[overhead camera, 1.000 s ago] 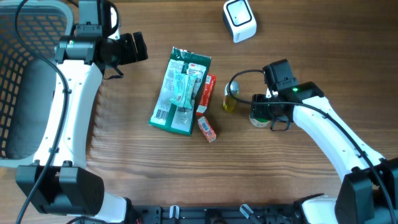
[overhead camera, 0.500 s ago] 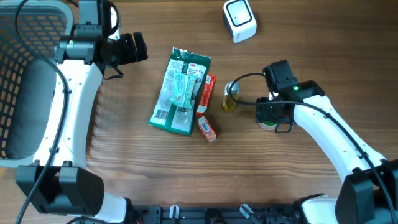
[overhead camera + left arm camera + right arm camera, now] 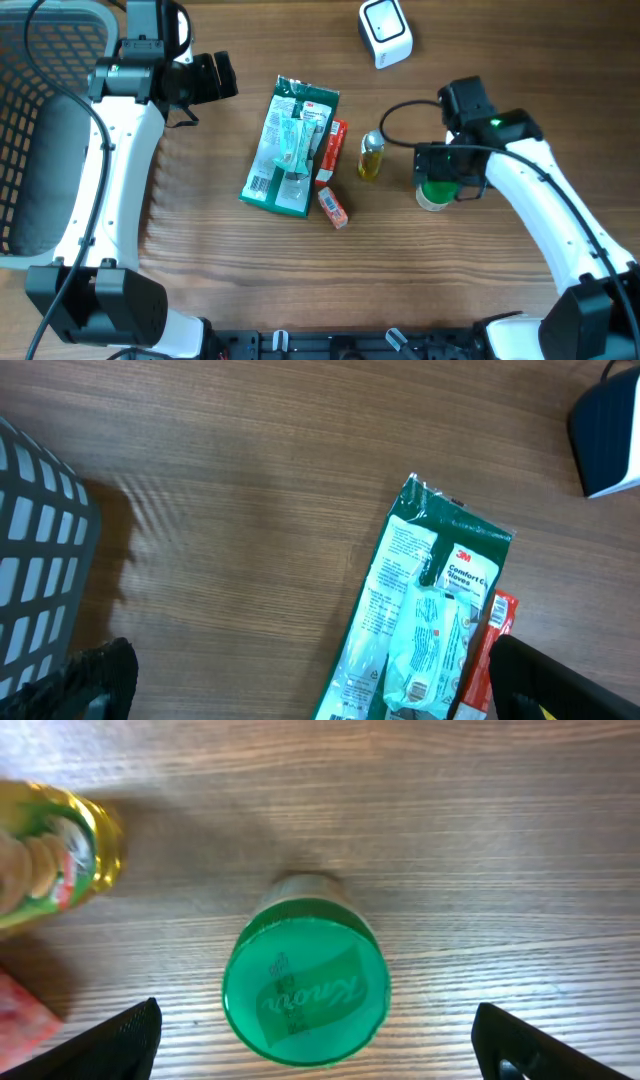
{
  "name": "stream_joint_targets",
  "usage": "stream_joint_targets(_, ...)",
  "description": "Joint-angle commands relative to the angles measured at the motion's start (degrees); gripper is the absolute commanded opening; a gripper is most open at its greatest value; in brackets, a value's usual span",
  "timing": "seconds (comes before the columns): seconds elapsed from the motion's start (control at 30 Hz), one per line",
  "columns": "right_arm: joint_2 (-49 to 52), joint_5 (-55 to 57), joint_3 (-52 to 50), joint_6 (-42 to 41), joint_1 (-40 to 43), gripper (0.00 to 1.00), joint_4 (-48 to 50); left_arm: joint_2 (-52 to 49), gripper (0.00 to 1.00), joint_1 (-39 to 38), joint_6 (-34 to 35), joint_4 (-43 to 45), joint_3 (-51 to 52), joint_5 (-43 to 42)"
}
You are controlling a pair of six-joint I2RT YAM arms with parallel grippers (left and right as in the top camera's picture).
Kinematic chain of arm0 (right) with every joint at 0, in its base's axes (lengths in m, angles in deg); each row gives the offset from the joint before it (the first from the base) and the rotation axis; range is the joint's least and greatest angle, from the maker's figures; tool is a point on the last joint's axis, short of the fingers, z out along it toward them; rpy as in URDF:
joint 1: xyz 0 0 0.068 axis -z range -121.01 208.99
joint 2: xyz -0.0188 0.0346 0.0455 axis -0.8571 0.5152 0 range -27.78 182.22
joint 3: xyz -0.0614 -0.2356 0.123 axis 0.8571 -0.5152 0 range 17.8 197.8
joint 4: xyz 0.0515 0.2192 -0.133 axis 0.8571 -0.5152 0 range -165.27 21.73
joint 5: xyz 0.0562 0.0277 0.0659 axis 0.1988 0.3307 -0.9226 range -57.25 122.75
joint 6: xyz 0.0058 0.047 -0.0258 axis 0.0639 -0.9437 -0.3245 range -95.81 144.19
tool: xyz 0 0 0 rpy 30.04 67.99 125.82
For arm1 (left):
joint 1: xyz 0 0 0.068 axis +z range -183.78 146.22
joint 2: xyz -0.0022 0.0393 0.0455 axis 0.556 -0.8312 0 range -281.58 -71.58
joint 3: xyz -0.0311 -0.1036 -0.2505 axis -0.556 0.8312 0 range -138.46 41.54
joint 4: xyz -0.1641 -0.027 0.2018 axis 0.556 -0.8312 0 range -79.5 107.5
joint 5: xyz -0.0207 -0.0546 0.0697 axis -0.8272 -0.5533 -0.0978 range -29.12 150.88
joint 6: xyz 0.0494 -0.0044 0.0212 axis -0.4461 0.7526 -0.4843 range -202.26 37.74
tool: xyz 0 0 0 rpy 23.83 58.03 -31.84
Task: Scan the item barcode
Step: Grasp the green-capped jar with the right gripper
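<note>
The right gripper comes down around the green Knorr lid [image 3: 439,190] [image 3: 305,990] below it next, because the jar stands upright between the two open fingers.
A jar with a green Knorr lid [image 3: 305,990] stands upright on the table just right of centre, seen from above as the jar [image 3: 432,197]. My right gripper [image 3: 325,1050] hovers over it, open, one finger on each side and neither touching it. From above, the right gripper [image 3: 447,180] partly covers the jar. A white barcode scanner [image 3: 385,32] sits at the far edge. My left gripper [image 3: 320,695] is open and empty, hanging left of a green 3M package [image 3: 430,620]; from above the left gripper [image 3: 222,78] is at the upper left.
A small yellow bottle [image 3: 371,157] stands just left of the jar. The green package [image 3: 290,147] lies mid-table beside a red pack [image 3: 336,142] and a small red box [image 3: 333,207]. A grey mesh basket [image 3: 40,120] fills the left edge.
My right gripper opened and let go of the green-lidded jar, then shifted slightly right and away. The jar stays standing. The left arm has not moved.
</note>
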Motion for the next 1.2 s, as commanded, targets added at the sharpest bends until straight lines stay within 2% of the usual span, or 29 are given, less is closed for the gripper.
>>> stream_joint_targets(0.0, 1.31, -2.45, 0.11, -0.44, 0.31, 1.0, -0.5, -0.37, 1.0, 0.26, -0.66, 0.15, -0.04, -0.46)
stream_joint_targets(0.33, 9.79, -4.04, -0.35, -0.52, 0.28, 1.0, -0.52, -0.37, 1.0, 0.26, -0.66, 0.15, -0.04, -0.46)
stream_joint_targets(0.5, 13.09, -4.15, -0.35, -2.23, 0.28, 0.98, -0.17, -0.37, 1.0, 0.26, -0.66, 0.15, -0.04, -0.48)
stream_joint_targets(0.53, 13.73, -3.93, -0.68, -3.56, 0.28, 0.94, 0.17, -0.37, 1.0, 0.26, -0.66, 0.15, -0.04, -0.48)
stream_joint_targets(1.17, 14.1, -3.69, -4.85, -3.3, 0.28, 0.92, 5.66, -0.37, 1.0, 0.26, -0.66, 0.15, -0.04, -0.46)
